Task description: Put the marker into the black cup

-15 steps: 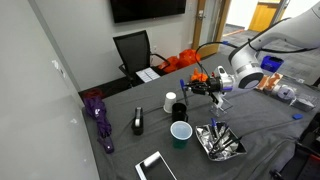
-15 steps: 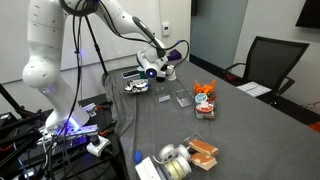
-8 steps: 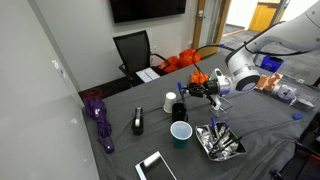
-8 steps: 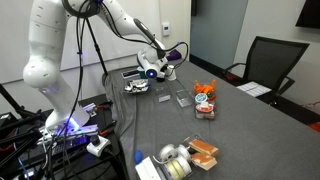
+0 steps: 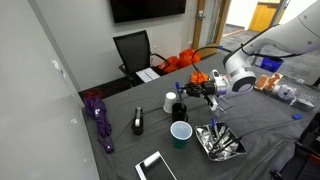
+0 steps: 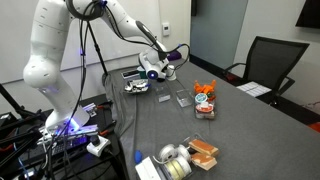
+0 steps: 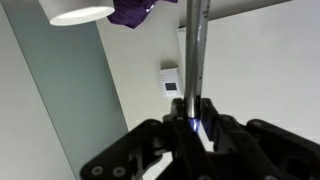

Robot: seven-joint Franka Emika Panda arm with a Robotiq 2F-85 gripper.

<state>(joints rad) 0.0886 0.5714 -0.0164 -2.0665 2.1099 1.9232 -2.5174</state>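
Observation:
I will lower my gripper next toward the black cup's opening (image 5: 179, 106). The marker's loose end should be inside before my gripper opens.
My gripper (image 5: 187, 92) is shut on the marker (image 7: 193, 60), a slim grey stick that runs up from the jaws in the wrist view. In an exterior view the gripper hovers just above the small black cup (image 5: 179, 110), which stands next to the white cup (image 5: 169, 101). The white cup also shows at the top of the wrist view (image 7: 75, 9). The black cup is out of the wrist view. From the opposite side the gripper (image 6: 158, 70) hides the black cup.
A blue-green cup (image 5: 180, 133) stands in front of the black cup. A slim black bottle (image 5: 138, 122), a purple umbrella (image 5: 98, 116), a metal tray (image 5: 220, 141) and a tablet (image 5: 155, 166) lie around. Orange items (image 6: 205, 99) sit mid-table.
My gripper has barely moved with the marker, and is still by the black cup.

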